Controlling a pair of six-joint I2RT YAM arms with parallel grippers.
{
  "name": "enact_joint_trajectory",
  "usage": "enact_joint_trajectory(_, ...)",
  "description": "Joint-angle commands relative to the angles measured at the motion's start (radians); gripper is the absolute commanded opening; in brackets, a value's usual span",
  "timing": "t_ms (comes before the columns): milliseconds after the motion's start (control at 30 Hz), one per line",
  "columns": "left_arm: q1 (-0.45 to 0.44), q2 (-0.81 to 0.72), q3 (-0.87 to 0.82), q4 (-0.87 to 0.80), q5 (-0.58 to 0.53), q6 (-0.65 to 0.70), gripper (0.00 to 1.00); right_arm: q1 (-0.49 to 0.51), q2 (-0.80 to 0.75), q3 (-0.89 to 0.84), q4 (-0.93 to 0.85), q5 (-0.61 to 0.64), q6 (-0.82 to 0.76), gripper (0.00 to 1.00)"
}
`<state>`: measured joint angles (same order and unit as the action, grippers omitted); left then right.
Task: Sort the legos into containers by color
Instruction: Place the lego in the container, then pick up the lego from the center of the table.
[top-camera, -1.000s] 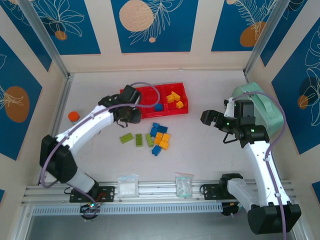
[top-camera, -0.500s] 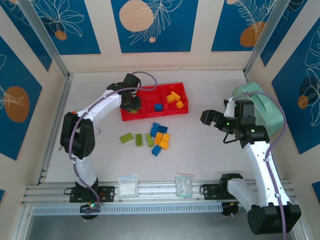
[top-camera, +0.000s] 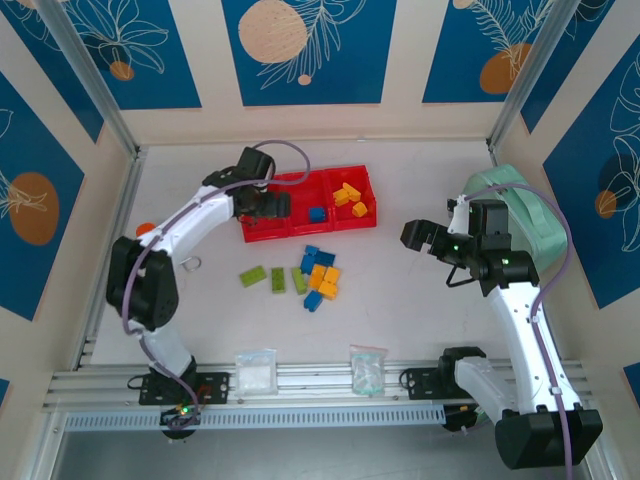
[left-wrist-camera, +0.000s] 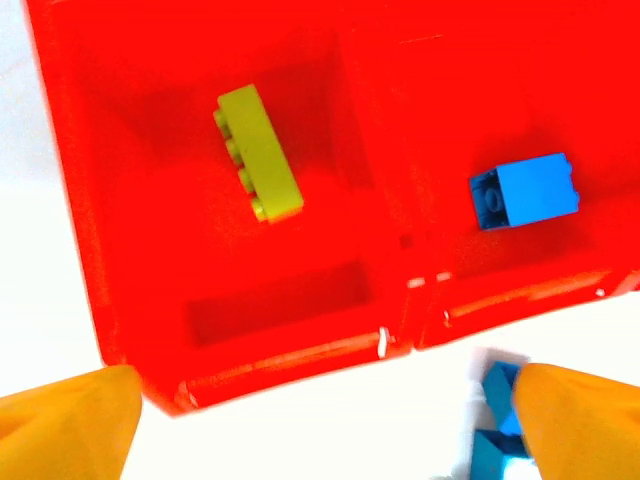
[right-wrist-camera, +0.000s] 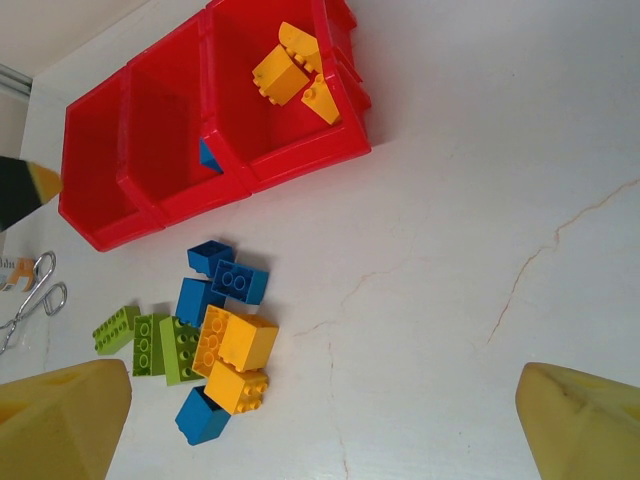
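My left gripper is going back and down around the middle green lego next, because there are open gaps along the lego's long sides.
The containers are three joined red bins forming one tray (top-camera: 300, 232). My left gripper (top-camera: 274, 207) hovers open over the left bin, its orange fingertips (left-wrist-camera: 65, 425) wide apart with nothing between them. A lime green lego (left-wrist-camera: 258, 152) lies loose on that bin's floor, and a blue lego (left-wrist-camera: 525, 190) sits in the middle bin. Yellow legos (right-wrist-camera: 295, 75) lie in the right bin. A mixed pile of legos (top-camera: 315, 275) rests on the table in front of the tray, with two green ones (top-camera: 265, 278) to its left. My right gripper (top-camera: 420, 237) hangs open to the right of the pile, holding nothing.
A mint-green case (top-camera: 510, 195) sits behind the right arm. An orange-capped bottle (top-camera: 147, 230) stands at the left, partly behind the left arm. Two clear bags (top-camera: 255, 372) (top-camera: 367, 367) lie near the front rail. Small scissors (right-wrist-camera: 30, 295) lie left of the green bricks.
My left gripper moved over the left bin and opened, letting the green lego drop into it. The right arm has not moved.
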<state>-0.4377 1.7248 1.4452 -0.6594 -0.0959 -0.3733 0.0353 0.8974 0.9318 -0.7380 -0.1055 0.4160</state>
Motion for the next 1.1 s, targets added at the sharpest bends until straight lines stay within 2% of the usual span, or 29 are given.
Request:
enact_joint_trajectory(0,-0.004,-0.113,-0.097,-0.012,0.038,-0.025,0.99,0.002,-0.001,-0.018,0.016,-0.026,-0.009,0.99)
enact_joint_trajectory(233,-0.093,-0.290,-0.324,-0.092,-0.004,-0.136,0.99,0.006,0.046,-0.014,0.019,-0.040,0.006,0.99)
enact_joint_trajectory(467,-0.210,-0.351,-0.448,-0.102,0.001,-0.282,0.99,0.008,0.097,-0.002,0.010,-0.061,0.008,0.99)
enact_joint_trajectory(533,-0.227,-0.337,-0.463,-0.081,0.027,-0.301,1.00,0.009,0.099,-0.005,0.020,-0.085,0.005,0.99)
enact_joint_trajectory(767,-0.242,-0.197,-0.434,-0.052,0.072,-0.309,0.81,0.015,0.097,-0.001,0.001,-0.091,-0.001,0.99)
enact_joint_trajectory(1067,-0.248,-0.083,-0.382,-0.028,0.087,-0.306,0.69,0.025,0.072,-0.008,-0.004,-0.069,-0.007,0.99)
